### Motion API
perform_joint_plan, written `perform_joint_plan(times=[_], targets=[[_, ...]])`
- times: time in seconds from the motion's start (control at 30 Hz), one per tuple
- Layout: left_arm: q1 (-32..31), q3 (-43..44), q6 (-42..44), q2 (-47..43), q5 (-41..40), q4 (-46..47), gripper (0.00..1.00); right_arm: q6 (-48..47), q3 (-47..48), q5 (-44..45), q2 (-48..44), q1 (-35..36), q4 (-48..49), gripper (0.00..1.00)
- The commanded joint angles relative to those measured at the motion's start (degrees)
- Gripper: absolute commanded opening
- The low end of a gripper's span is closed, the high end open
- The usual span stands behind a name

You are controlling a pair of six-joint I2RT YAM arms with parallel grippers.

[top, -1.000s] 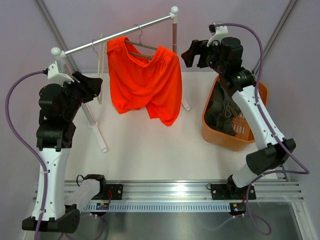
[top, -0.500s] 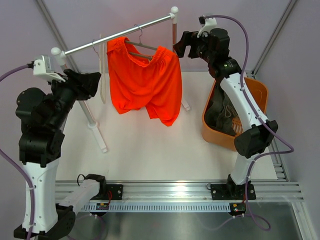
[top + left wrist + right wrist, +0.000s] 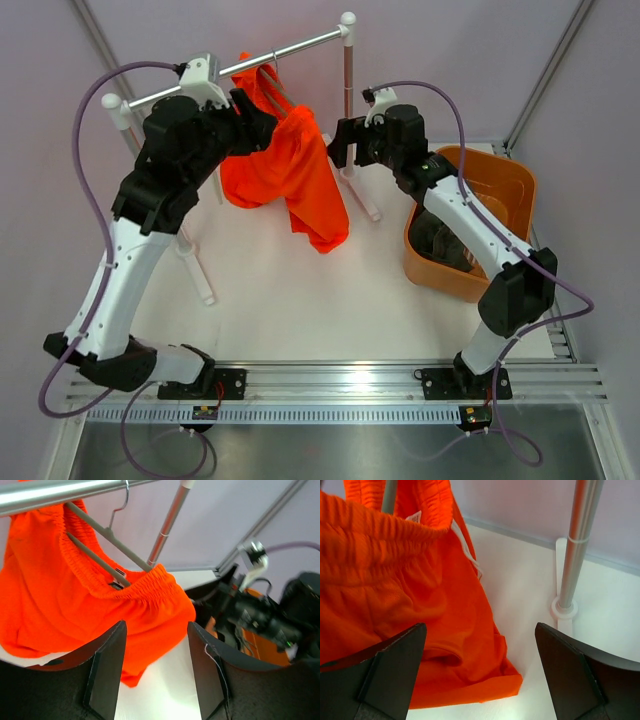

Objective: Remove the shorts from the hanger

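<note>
My left gripper will turn and move outward toward the metal bar next, onto the bare part of the hanger's bar, because the hanger's bar is bare beneath the hanger's wire hook (image 3: 122, 495).
The orange shorts (image 3: 290, 175) hang by their gathered waistband on the dark grey hanger (image 3: 100, 530), whose wire hook (image 3: 122, 495) is over the metal rail (image 3: 50, 495). My left gripper (image 3: 262, 125) is at the shorts' left side near the waistband. In its wrist view the left gripper (image 3: 156, 672) is open, with the shorts (image 3: 75, 595) ahead of it and nothing between the fingers. My right gripper (image 3: 335, 145) is just right of the shorts. In its own view the right gripper (image 3: 482, 675) is wide open over a hanging leg of the shorts (image 3: 395, 590) and the white drawstring (image 3: 470, 555).
The rack's right post (image 3: 348, 100) stands between the shorts and the right arm, its foot (image 3: 565, 610) on the white table. An orange basket (image 3: 510, 175) holding dark clothes (image 3: 445, 240) sits at the right. The rack's left post and foot (image 3: 195, 265) stand under the left arm.
The left arm has swung up and right to the shorts. The right gripper has come down and left toward them. The shorts have turned on the rail and look narrower.
</note>
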Motion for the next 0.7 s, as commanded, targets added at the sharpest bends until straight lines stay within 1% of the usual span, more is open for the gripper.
perform_joint_plan(times=[0.0, 0.03, 0.07, 0.13, 0.17, 0.2, 0.23, 0.3, 0.33, 0.53, 0.67], targets=[[-1.8, 7.2, 1.6, 4.7, -8.7, 1.6, 0.56, 1.4, -2.5, 1.2, -6.8, 0.0, 6.6, 0.99], [-2.9, 8.9, 2.0, 6.5, -10.1, 1.2, 0.56, 1.9, -2.8, 1.0, -7.2, 0.1, 6.6, 0.99], [-3.4, 12.1, 2.8, 10.3, -12.5, 0.9, 0.56, 2.0, -3.4, 0.8, -7.5, 0.1, 6.6, 0.99], [-4.1, 15.0, 2.8, 13.5, -15.1, 0.5, 0.56, 2.3, -3.6, 0.4, -8.3, 0.5, 6.6, 1.00], [-4.1, 16.6, 2.7, 16.8, -16.0, 0.4, 0.56, 2.1, -3.7, 0.3, -8.5, 0.6, 6.6, 0.99], [-4.1, 20.4, 2.6, 18.7, -17.5, -0.3, 0.56, 2.1, -3.7, 0.4, -8.9, 0.7, 6.6, 0.99], [-4.1, 22.9, 2.6, 20.6, -18.3, -2.4, 0.56, 2.2, -3.7, 0.2, -9.0, 0.8, 6.2, 1.00], [-4.1, 27.0, 2.4, 25.6, -19.7, -3.9, 0.56, 2.2, -3.5, -0.1, -9.0, 0.8, 6.1, 1.00], [-4.1, 29.0, 2.4, 26.6, -20.2, -4.0, 0.56, 2.2, -3.6, -0.2, -9.1, 0.8, 6.1, 1.00], [-3.6, 29.2, 4.1, 30.6, -26.6, 0.3, 0.55, 2.6, -6.0, -1.0, -10.8, 0.8, 7.1, 0.99], [-2.2, 30.5, 4.2, 32.9, -26.6, 1.6, 0.54, 2.4, -10.5, -1.0, -12.7, 0.8, 8.8, 1.00]])
